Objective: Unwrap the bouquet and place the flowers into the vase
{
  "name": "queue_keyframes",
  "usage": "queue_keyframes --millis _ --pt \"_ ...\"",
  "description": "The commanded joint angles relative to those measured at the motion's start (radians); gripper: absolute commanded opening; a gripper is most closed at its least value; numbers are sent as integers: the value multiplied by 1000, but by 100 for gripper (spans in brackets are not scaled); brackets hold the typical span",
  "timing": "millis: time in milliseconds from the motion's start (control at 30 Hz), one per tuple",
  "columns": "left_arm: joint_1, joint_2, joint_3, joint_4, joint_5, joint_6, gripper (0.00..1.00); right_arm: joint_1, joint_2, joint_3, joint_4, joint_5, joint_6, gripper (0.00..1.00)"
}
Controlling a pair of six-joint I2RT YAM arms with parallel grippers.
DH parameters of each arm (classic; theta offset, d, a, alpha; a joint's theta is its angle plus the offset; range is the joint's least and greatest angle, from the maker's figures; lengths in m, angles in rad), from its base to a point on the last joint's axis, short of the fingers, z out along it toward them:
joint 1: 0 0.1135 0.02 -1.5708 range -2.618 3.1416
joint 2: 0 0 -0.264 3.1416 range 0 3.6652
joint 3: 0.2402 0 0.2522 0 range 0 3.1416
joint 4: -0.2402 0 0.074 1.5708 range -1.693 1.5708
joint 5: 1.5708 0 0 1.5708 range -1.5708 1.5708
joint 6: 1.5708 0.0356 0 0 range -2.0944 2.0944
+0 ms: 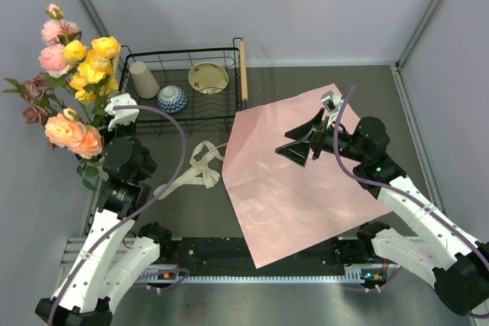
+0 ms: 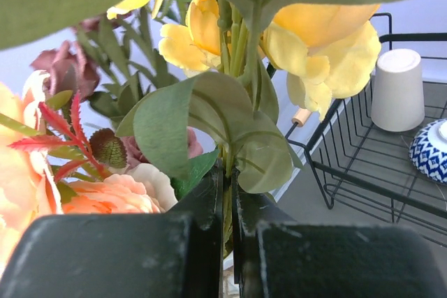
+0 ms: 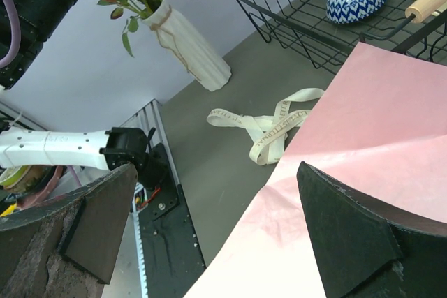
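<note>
The stems (image 1: 80,74) already reach into the vase's opening, so my left gripper will next lower them a little further, then open.
The flowers (image 1: 80,74), pink, mauve and yellow roses on leafy green stems, stand upright at the far left. My left gripper (image 1: 114,116) is shut on their stems (image 2: 229,200) just below the leaves. In the right wrist view the stems run down into the mouth of the cream ribbed vase (image 3: 192,50), which the arm hides from above. The bouquet's wrapping paper (image 1: 306,181) lies unfolded, pink side up, on the table. Its cream ribbon (image 1: 199,166) lies loose left of the paper. My right gripper (image 1: 302,146) hovers open over the sheet (image 3: 363,144), holding nothing.
A black wire basket (image 1: 183,55) at the back holds a beige cup (image 1: 143,79), a blue-and-white bowl (image 1: 172,98) and a cream dish (image 1: 208,77). A wooden rod (image 1: 244,70) lies along its right side. Grey walls close in left and right.
</note>
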Motion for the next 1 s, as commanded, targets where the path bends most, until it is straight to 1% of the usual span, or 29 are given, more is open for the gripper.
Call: queue_keyframes --millis 0,200,433,667,967 --pt "24 -2 8 79 -11 -9 0 8 -5 25 32 -14 -15 99" --pt "67 22 37 38 9 -98 0 10 -2 22 27 -13 -25 99" --pt "112 35 32 7 11 -206 0 10 -3 17 22 -13 -34 99" --pt "153 10 -43 -10 0 -264 0 -2 -3 12 27 -22 -40 99" --pt "162 -5 -93 -54 -47 -322 0 -2 6 2 50 -31 -28 99"
